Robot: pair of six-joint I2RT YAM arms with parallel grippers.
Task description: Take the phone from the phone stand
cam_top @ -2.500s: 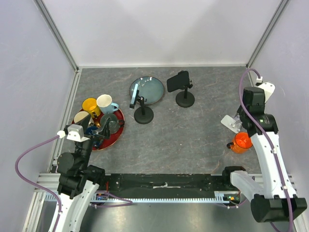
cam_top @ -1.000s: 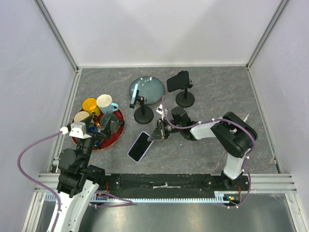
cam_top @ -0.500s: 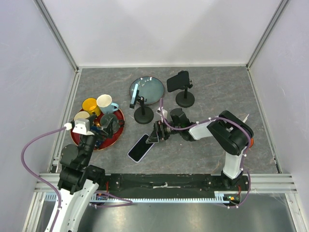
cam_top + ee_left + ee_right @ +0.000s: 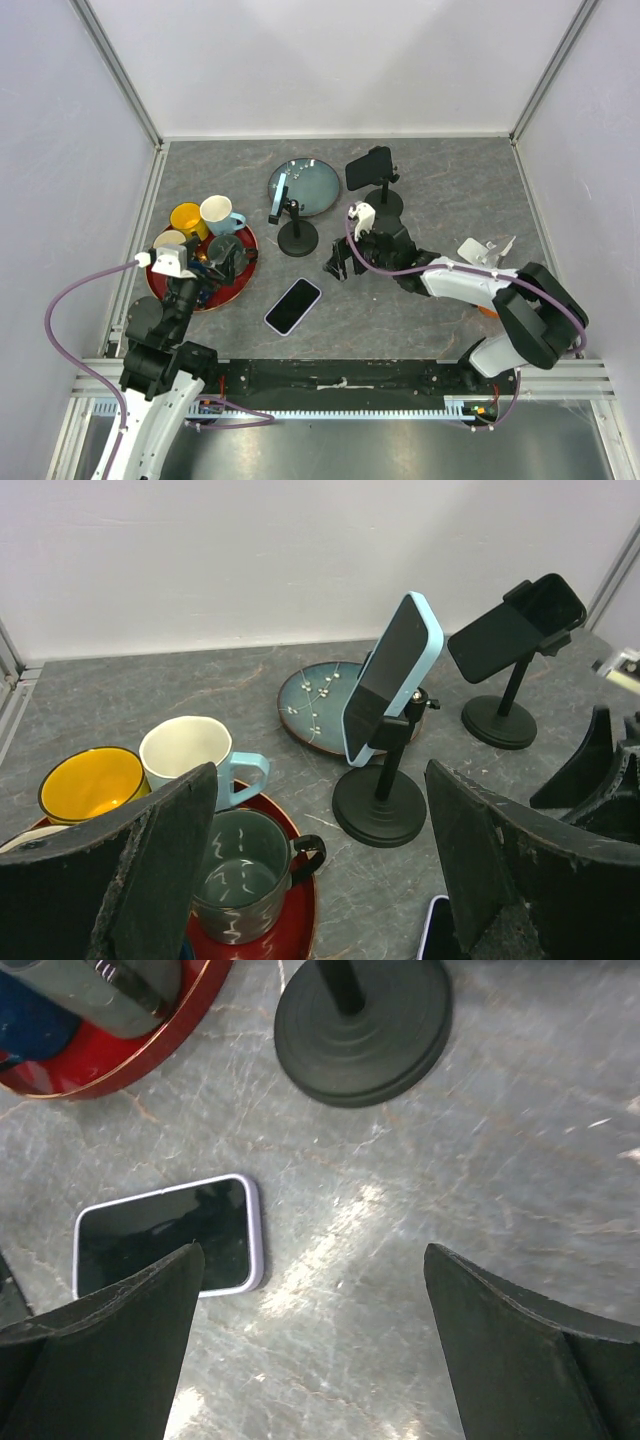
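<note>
My right gripper reaches outward around the black post of the phone stand under the light-blue phone point(image 4: 277, 198) next, as the post stands to the gripper's left in the top view.
A phone in a lilac case point(image 4: 293, 306) lies flat and screen-up on the grey table, and it shows in the right wrist view as the lilac-cased phone point(image 4: 165, 1235). My right gripper point(image 4: 340, 265) hovers just right of it, open and empty, with only table between the right gripper point(image 4: 312, 1252) fingers. Behind it, a black phone stand point(image 4: 298, 240) holds a light-blue phone point(image 4: 277, 198). A second black stand point(image 4: 383, 208) carries a black phone point(image 4: 368, 167). My left gripper point(image 4: 190, 280) is open over the red tray; in its own view the left gripper point(image 4: 318, 770) holds nothing.
The red tray point(image 4: 245, 272) at the left holds a grey mug point(image 4: 228, 252), with a yellow mug point(image 4: 187, 218) and a white mug point(image 4: 216, 212) beside it. A blue plate point(image 4: 310, 185) lies at the back. A white stand point(image 4: 485, 250) sits at the right.
My right gripper has opened, let go of the lilac phone and drawn back to the right. The phone now lies flat. The left arm has barely moved.
</note>
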